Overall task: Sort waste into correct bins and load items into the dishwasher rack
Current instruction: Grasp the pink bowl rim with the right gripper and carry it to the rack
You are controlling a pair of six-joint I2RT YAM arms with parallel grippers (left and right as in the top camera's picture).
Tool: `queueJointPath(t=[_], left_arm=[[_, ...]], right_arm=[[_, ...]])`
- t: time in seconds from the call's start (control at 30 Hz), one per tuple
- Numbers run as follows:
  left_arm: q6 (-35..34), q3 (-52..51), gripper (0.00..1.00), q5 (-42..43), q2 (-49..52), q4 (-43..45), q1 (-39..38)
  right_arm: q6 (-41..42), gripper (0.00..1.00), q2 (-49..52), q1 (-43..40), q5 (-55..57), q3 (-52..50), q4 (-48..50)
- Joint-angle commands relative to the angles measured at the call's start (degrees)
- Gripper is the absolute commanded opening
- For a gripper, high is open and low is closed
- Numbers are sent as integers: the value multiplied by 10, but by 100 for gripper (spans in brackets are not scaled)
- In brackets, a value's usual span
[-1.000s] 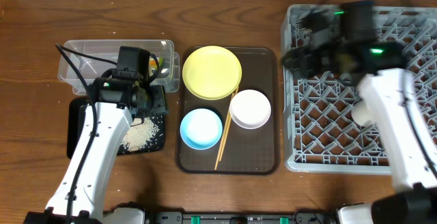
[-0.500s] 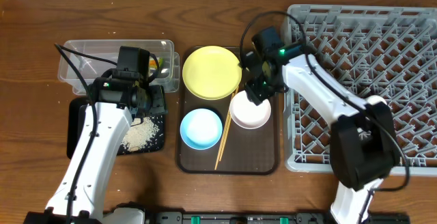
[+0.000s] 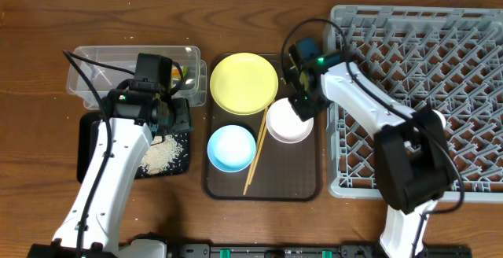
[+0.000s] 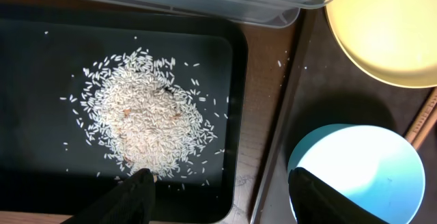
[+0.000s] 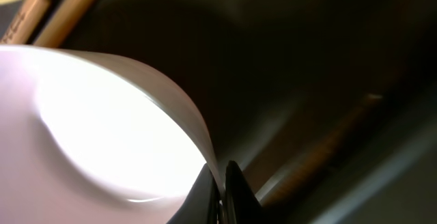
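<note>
The white bowl (image 3: 288, 123) goes up and outward over the rack's far corner (image 3: 364, 33) by the serving tray next, then down for my right gripper to release, since that corner stands empty.
My right gripper (image 3: 302, 106) is shut on the far rim of the white bowl (image 3: 288, 123), which sits on the brown serving tray (image 3: 302, 178). In the right wrist view the thin rim of the white bowl (image 5: 102, 115) runs between the closed fingertips of the gripper (image 5: 222, 175). My left gripper (image 4: 218, 179) hangs open over the black tray (image 4: 41, 60), beside its heap of rice (image 4: 147, 125). The yellow plate (image 3: 244, 83), the blue bowl (image 3: 231, 148) and the chopsticks (image 3: 256, 154) lie on the serving tray. The grey rack (image 3: 409, 93) stands at the right.
The clear tub (image 3: 102, 73) sits behind the black tray (image 3: 88, 144), with the left wrist partly over it. The rack's left wall stands close to the right arm. Bare wooden table surrounds everything.
The right arm swung from over the rack down to the white bowl and shut on its rim. The bowl and chopsticks shifted slightly. The left arm stayed still.
</note>
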Motion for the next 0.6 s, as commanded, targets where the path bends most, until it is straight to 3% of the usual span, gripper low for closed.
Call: queueJointPath(t=[0.0,0.3,0.57], left_arm=[[-5,0,66,-7,-6,-4,0],[-5,0,66,-3,-6,-3,0],[-5,0,66,-3,-6,-4,0]], right_arm=[[14,1,-66,-25,49,18,5],[14,1,-200,-92,97,27,85],[15,1,-236,-131,193,26,167]])
